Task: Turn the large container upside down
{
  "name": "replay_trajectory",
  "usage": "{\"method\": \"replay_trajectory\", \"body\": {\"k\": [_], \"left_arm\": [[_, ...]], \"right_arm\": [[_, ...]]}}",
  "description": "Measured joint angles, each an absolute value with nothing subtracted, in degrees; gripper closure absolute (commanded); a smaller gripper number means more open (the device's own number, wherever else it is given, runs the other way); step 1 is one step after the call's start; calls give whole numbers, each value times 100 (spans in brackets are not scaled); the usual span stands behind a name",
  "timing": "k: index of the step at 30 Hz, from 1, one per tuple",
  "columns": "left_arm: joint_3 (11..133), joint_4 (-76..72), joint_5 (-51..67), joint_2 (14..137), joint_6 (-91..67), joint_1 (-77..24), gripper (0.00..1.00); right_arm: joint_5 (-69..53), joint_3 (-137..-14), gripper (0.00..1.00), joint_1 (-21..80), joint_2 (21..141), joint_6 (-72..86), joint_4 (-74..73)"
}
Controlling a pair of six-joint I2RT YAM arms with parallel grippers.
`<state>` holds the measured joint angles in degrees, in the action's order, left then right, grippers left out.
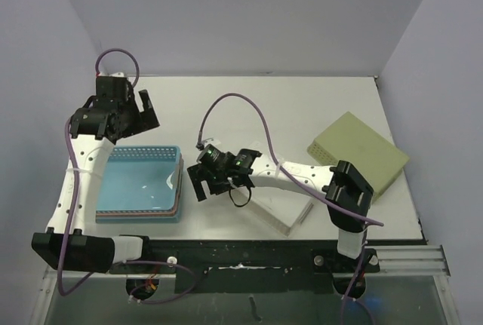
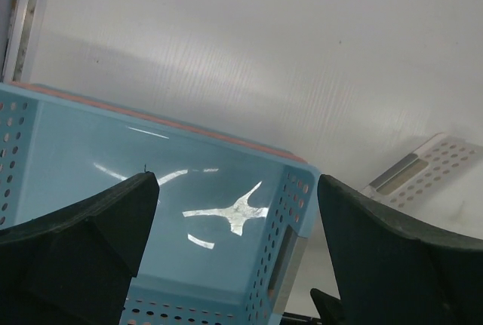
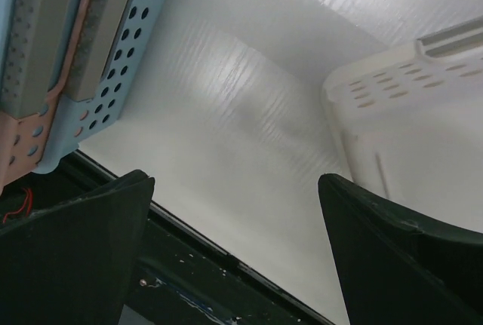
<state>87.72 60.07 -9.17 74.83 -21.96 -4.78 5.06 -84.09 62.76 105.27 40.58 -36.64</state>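
My left gripper is above the basket's grey end grip (image 1: pixel 178 183) (image 2: pixel 291 272), and that thin bar is also farther back, so the gripper should move back and down with its open fingers on both sides of the bar.
A large light-blue perforated basket (image 1: pixel 143 149) sits open side up at the left of the table, nested in a pink one (image 1: pixel 178 204). My left gripper (image 1: pixel 145 108) is open and empty, raised above and behind the basket's far edge. In the left wrist view the basket (image 2: pixel 189 182) lies below the spread jaws of the left gripper (image 2: pixel 238 212). My right gripper (image 1: pixel 211 185) is open and empty, just right of the basket's right end. The right wrist view shows this gripper (image 3: pixel 234 219) over bare table, with the basket's wall (image 3: pixel 124 46) at upper left.
A white perforated container (image 1: pixel 283 208) lies bottom up under my right forearm, also in the right wrist view (image 3: pixel 407 114) and left wrist view (image 2: pixel 423 163). An olive-green container (image 1: pixel 358 155) lies bottom up at the right. The table's black front rail (image 1: pixel 249 253) runs along the near edge.
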Motion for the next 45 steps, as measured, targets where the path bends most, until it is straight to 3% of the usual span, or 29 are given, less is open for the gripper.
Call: {"method": "replay_trajectory", "body": {"k": [6, 14, 20, 30, 40, 45], "left_arm": [[8239, 5972, -668, 7035, -2217, -478, 12], [7712, 5857, -294, 6665, -2294, -1079, 13], [7496, 5848, -589, 6733, -2668, -2445, 13], [7450, 5986, -834, 6624, -2989, -2851, 13], [6705, 6014, -749, 6292, -3135, -2998, 14], [6624, 6071, -751, 6313, -3131, -3076, 24]], "right_arm": [[541, -7789, 2, 6143, 10462, 4362, -3570], [1201, -6372, 2, 4930, 9089, 4801, -4171], [1396, -6849, 2, 4923, 9002, 4821, -4281], [1288, -7212, 2, 4783, 10049, 4445, -4051], [1485, -8425, 2, 2641, 10842, 3524, -4139], [1468, -8479, 2, 2593, 10560, 3422, -3872]]}}
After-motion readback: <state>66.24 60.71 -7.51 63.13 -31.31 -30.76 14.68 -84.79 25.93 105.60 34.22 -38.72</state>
